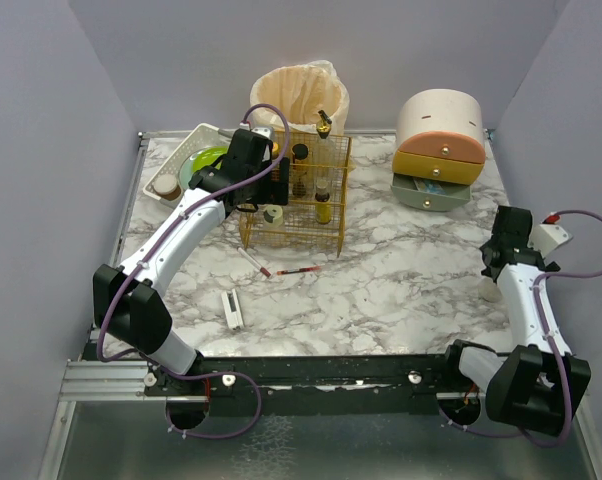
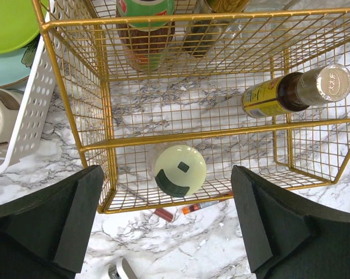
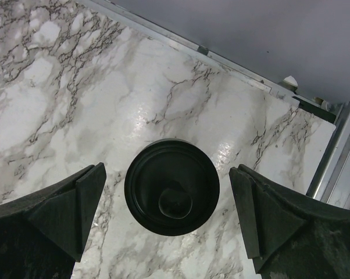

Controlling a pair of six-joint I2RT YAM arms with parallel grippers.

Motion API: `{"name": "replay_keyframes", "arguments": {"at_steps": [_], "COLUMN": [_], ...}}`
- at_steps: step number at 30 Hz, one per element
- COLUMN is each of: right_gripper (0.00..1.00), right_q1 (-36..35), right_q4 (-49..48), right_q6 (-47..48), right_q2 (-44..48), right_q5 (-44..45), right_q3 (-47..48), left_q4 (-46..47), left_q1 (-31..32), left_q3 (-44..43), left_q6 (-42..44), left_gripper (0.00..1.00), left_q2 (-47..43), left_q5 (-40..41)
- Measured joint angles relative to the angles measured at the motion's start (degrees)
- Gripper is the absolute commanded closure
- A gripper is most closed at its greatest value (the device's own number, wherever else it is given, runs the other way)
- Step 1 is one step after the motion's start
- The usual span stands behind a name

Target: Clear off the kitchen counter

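The black round lid-like object [image 3: 172, 187] is between my open fingers with gaps beside it, so I will lower my right gripper a little and close around it.
The white marble kitchen counter [image 1: 401, 270] carries a gold wire rack [image 1: 299, 195] holding several bottles. My left gripper [image 1: 253, 205] is open and empty, hovering at the rack's front left corner. In the left wrist view [image 2: 166, 226] its fingers straddle a pale green round cap [image 2: 179, 170] that stands inside the rack [image 2: 105, 116]. My right gripper [image 1: 495, 276] is open near the counter's right edge. In the right wrist view [image 3: 167, 192] a black round lid-like object [image 3: 171, 195] sits on the marble between the fingers, untouched.
Two pens [image 1: 299, 271] [image 1: 253, 262] and a small white stick [image 1: 233, 310] lie in front of the rack. A white dish tray [image 1: 186, 150] with a green plate is at back left. A beige bag [image 1: 299, 92] and a round drawer box [image 1: 439, 150] stand behind.
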State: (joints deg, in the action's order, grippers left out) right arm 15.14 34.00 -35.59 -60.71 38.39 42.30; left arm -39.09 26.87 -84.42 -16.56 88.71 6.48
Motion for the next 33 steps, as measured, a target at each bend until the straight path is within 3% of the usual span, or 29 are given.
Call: {"name": "replay_keyframes", "arguments": {"at_steps": [13, 33], "right_gripper": [0.14, 0.59], "right_q1": [0.0, 0.0], "right_q4": [-1.8, -4.6], "right_q6": [-0.3, 1.5], "right_q2": [-1.6, -0.8], "right_q5": [-0.9, -3.2], "right_q3": [-2.4, -3.7], "left_q4": [0.0, 0.0], "left_q1": [0.0, 0.0], "left_q3": [0.0, 0.0], "left_q6": [-0.1, -0.1], "left_gripper": [0.01, 0.01], "left_q2": [0.0, 0.0], "left_q5": [-0.7, -0.7]}}
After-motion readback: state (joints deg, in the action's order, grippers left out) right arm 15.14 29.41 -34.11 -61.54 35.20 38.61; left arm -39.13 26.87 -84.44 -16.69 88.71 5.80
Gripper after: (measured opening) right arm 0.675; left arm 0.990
